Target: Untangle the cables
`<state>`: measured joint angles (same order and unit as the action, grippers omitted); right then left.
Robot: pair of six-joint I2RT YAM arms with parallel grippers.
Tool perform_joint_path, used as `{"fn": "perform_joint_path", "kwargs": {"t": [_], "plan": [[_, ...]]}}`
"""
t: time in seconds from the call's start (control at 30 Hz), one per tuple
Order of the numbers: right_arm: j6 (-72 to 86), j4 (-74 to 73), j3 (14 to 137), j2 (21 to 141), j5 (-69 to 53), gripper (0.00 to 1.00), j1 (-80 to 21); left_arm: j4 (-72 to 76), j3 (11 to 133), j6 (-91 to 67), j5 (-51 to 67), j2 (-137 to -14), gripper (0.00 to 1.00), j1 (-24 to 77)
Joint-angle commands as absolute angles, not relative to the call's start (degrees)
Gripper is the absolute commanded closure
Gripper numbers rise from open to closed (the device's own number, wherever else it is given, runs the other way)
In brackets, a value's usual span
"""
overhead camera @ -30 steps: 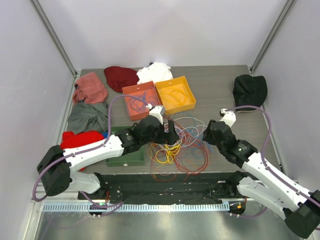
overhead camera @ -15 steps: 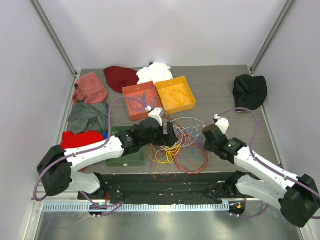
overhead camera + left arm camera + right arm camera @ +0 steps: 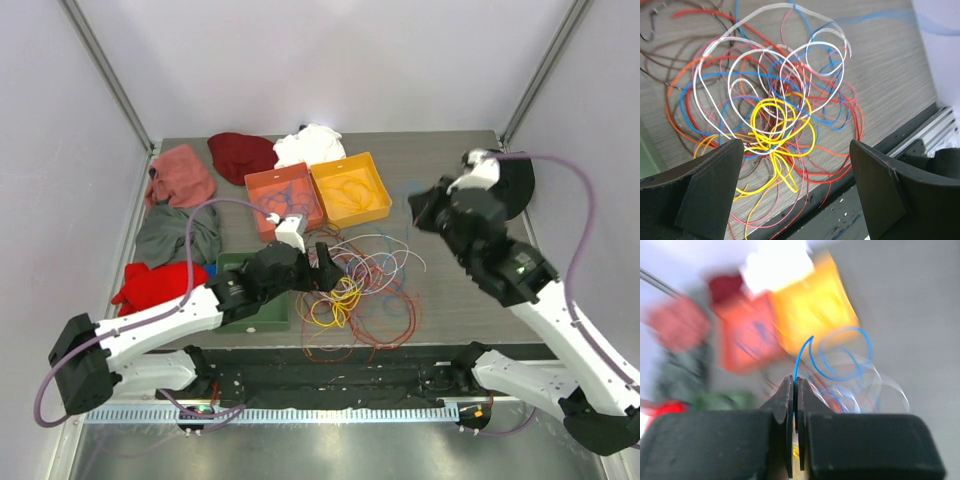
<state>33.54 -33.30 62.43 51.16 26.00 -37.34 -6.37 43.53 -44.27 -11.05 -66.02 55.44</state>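
Observation:
The cable should go into the orange tray, where blue cable already lies. I will next move my right gripper to the left in the top view, over the orange tray (image 3: 751, 332), and release the cable there.
The cables (image 3: 362, 290) lie in a loose tangle of red, yellow, blue, white and orange loops near the table's front edge. In the left wrist view the same tangle (image 3: 775, 115) spreads out below and between my fingers. My left gripper (image 3: 325, 265) (image 3: 796, 150) hovers over its left side, open, with nothing held. My right gripper (image 3: 418, 205) (image 3: 794, 382) is raised above the table's back right, shut on a thin blue cable (image 3: 799, 359). That cable curls away in loops from the fingertips. The right wrist view is blurred.
An orange tray (image 3: 280, 172) and a yellow tray (image 3: 340, 163), each with cables inside, stand behind the tangle. A green tray (image 3: 250, 315) lies under the left arm. Cloths ring the table: red (image 3: 160, 282), grey (image 3: 175, 232), pink (image 3: 182, 175), maroon (image 3: 242, 152), white (image 3: 310, 145), black (image 3: 515, 185).
My right gripper closed on the blue cable at the tangle's right side, then rose and swung back toward the far right. The left arm drew slightly left, still open.

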Motion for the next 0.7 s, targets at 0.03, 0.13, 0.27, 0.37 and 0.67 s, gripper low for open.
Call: {"fn": "perform_joint_path", "kwargs": {"t": [0.03, 0.13, 0.27, 0.37, 0.67], "plan": [[24.3, -30.9, 88.6, 59.2, 22.6, 0.99, -37.5, -2.5, 41.5, -42.5, -17.2, -59.2, 0.07, 55.5], [23.6, -30.8, 100.3, 64.5, 18.6, 0.99, -37.5, -2.5, 40.5, -41.7, -19.2, -55.6, 0.05, 55.5], [24.5, -31.3, 111.2, 70.4, 13.0, 0.99, -37.5, -1.8, 39.6, -39.9, -21.5, -51.4, 0.03, 55.5], [26.4, -30.9, 115.9, 72.9, 9.3, 0.99, -37.6, -1.0, 39.0, -38.3, -22.9, -48.7, 0.01, 55.5], [29.4, -28.4, 115.6, 78.2, 3.7, 0.99, -37.6, -1.8, 39.1, -36.6, -25.6, -45.3, 0.00, 55.5]]}}
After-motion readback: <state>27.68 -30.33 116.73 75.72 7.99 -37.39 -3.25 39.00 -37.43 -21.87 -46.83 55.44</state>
